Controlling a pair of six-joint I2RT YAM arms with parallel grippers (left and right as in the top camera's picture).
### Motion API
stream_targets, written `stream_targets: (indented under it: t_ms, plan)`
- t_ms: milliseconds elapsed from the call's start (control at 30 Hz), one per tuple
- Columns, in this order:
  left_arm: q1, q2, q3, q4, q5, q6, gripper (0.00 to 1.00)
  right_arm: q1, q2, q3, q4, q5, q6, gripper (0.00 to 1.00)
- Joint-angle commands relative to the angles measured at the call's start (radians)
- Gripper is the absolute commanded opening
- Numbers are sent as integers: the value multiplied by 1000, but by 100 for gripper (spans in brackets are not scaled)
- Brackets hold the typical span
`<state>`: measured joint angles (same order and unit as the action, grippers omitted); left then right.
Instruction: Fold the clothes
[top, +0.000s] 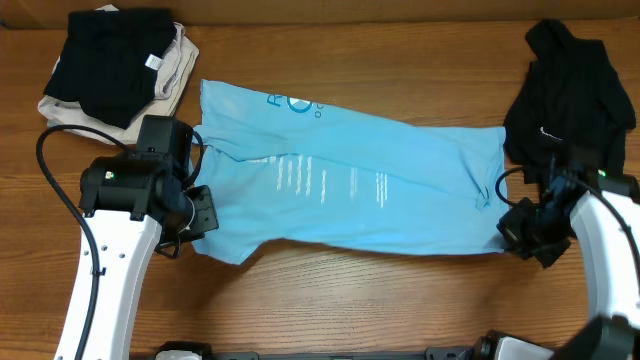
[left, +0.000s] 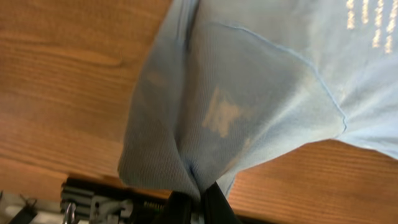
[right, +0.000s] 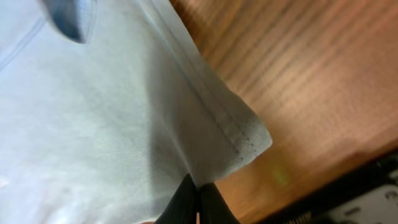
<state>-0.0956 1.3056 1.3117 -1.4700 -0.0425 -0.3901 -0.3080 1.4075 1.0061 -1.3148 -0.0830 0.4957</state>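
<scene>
I need to carry the shirt's pinched edge outward with my left gripper next and release it near the shirt's far corner by the stack (top: 221, 112), as that corner is outward of the gripper.
The light blue T-shirt (top: 350, 190) lies spread across the middle of the wooden table, lettering up and partly folded lengthwise. My left gripper (top: 205, 215) is shut on its near-left edge. In the left wrist view the blue cloth (left: 249, 99) bunches up into the pinched fingertips (left: 200, 198). My right gripper (top: 510, 228) is shut on the shirt's near-right corner. The right wrist view shows the stitched hem (right: 239, 134) rising from the closed tips (right: 198, 198). A crumpled black top (top: 570, 90) sits at the far right, just behind the right arm.
A stack of folded garments, black on beige (top: 115, 65), rests at the back left corner. A black cable (top: 60, 180) loops beside the left arm. Bare wood (top: 380, 290) runs along the table's near side.
</scene>
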Motion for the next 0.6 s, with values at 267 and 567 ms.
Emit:
stream_targets:
  t_ms: [267, 567]
  plan:
    - [11, -9, 16, 69, -111, -43, 4, -6, -184, 22, 26, -13, -10, 4]
    - [11, 106, 11, 389, -145, -35, 4, -5, -98, 22, 300, -30, -61, 4]
